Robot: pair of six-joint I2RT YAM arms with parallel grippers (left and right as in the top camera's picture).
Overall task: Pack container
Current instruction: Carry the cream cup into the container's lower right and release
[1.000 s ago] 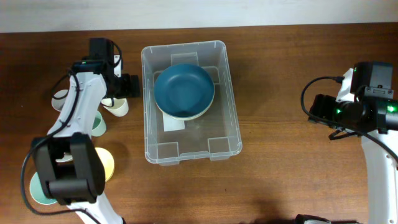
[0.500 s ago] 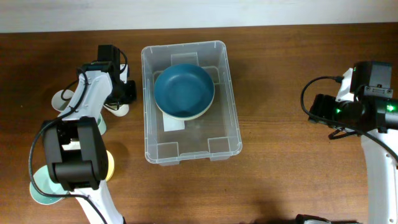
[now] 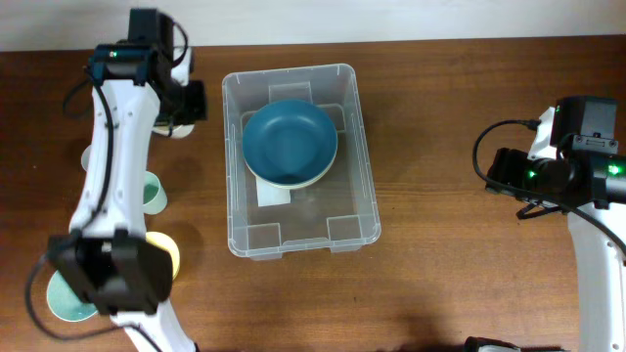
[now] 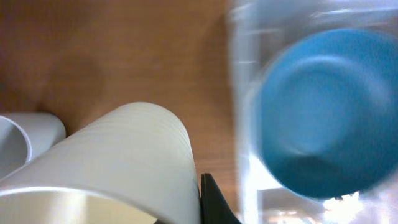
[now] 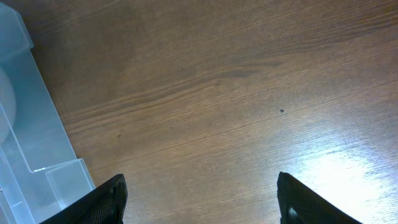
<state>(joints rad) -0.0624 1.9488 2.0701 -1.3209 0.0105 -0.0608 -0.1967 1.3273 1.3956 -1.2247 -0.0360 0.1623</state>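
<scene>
The container's empty near corner (image 3: pixel 338 204) is right of my left gripper in the overhead view, so I will move the cup across, back and down and release it.
The container (image 3: pixel 235 200) is a large clear bin at the table's middle. A blue bowl (image 3: pixel 290 142) sits in its far half, nested on a pale bowl. My left gripper (image 3: pixel 188 112) is just left of the container's far corner, shut on the rim of a white cup (image 3: pixel 176 128). The left wrist view shows that cup (image 4: pixel 118 155) close up with one black finger (image 4: pixel 210 202) against its outer wall; the other finger is hidden. The container wall (image 4: pixel 245 124) and blue bowl (image 4: pixel 323 112) lie to its right. My right gripper (image 5: pixel 202 205) stands open over bare wood, right of the container's corner (image 5: pixel 37 143).
More cups stand along the left side: a white one (image 3: pixel 90 156), a teal one (image 3: pixel 155 192), a yellow one (image 3: pixel 166 256) and a pale teal one (image 3: pixel 64 298). Another white cup (image 4: pixel 18 140) shows in the left wrist view. The right arm (image 3: pixel 567 171) is at the right edge.
My left gripper went from open to shut on the white cup and lifted it nearly straight up, beside the container. The right arm has stayed put.
</scene>
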